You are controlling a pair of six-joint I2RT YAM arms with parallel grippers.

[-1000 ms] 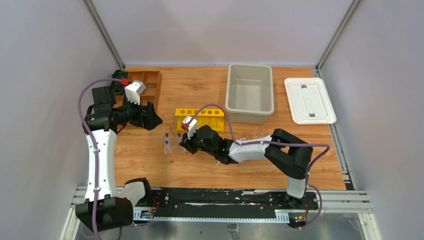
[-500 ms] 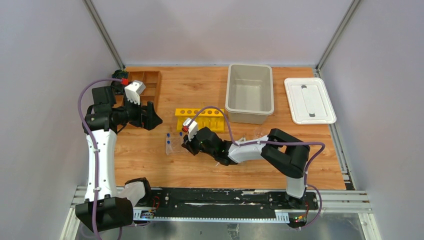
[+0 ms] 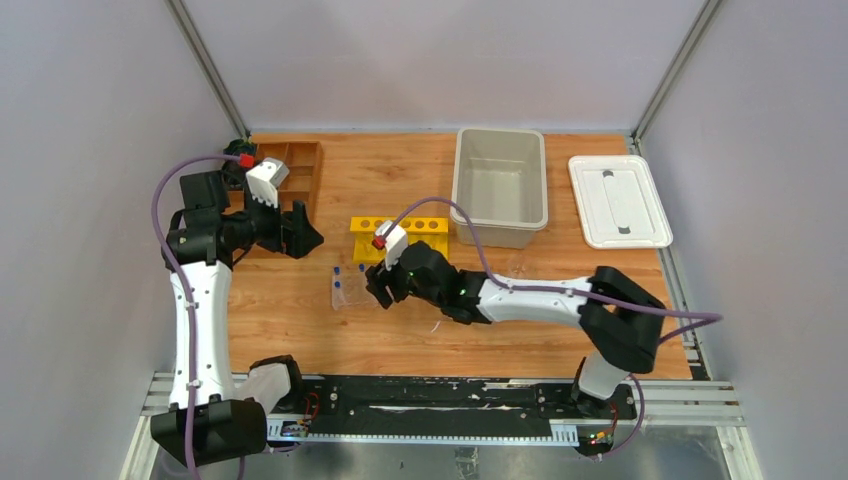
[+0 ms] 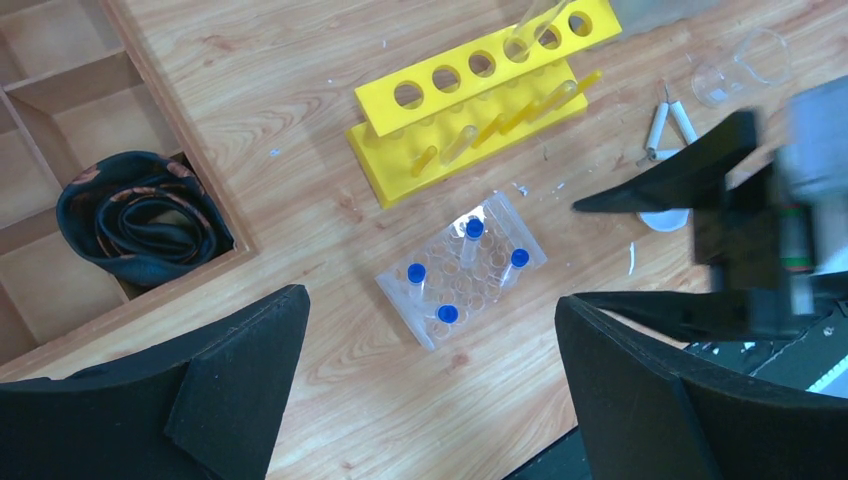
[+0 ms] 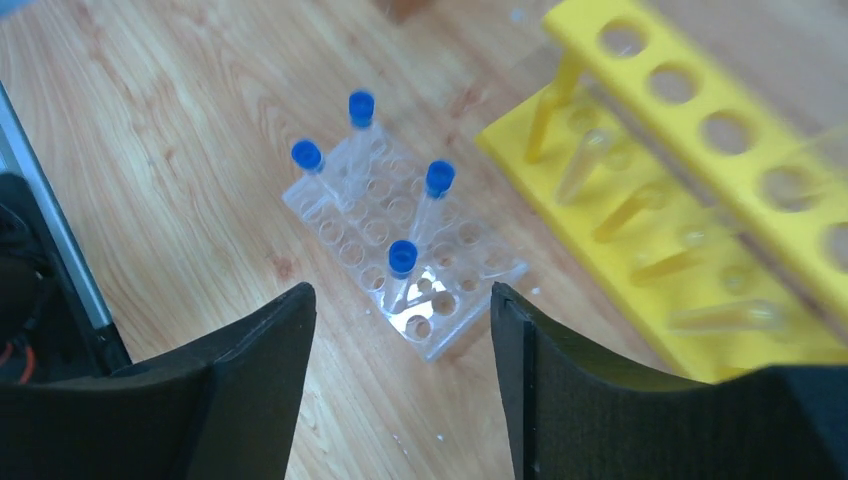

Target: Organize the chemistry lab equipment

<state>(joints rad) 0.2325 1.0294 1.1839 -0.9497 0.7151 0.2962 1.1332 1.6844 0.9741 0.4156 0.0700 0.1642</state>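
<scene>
I will next move my empty right gripper to the right in the top view, past the white triangle and down onto the beaker's glass rim (image 3: 516,263).
A clear plastic rack (image 3: 350,289) lies on the table in front of the yellow rack (image 3: 400,238). Several blue-capped tubes (image 5: 402,256) stand in it, one leaning. My right gripper (image 5: 400,292) hangs open just above the rack's (image 5: 400,250) near end, with nothing between its fingers. My left gripper (image 4: 430,300) is wide open and empty, held high to the left of the rack (image 4: 462,268). Small glass beakers (image 4: 718,85), a white triangle (image 4: 665,125) and a partly hidden white bowl (image 4: 665,218) lie to the right of the rack.
A brown wooden compartment tray (image 3: 285,180) sits at the back left with a black roll (image 4: 140,215) in one cell. A grey bin (image 3: 498,188) and its white lid (image 3: 618,200) are at the back right. The yellow rack (image 5: 700,170) holds clear tubes.
My right gripper has opened from shut and left a blue-capped tube in the clear rack. Its elbow has swung out to the right. The left arm has not moved.
</scene>
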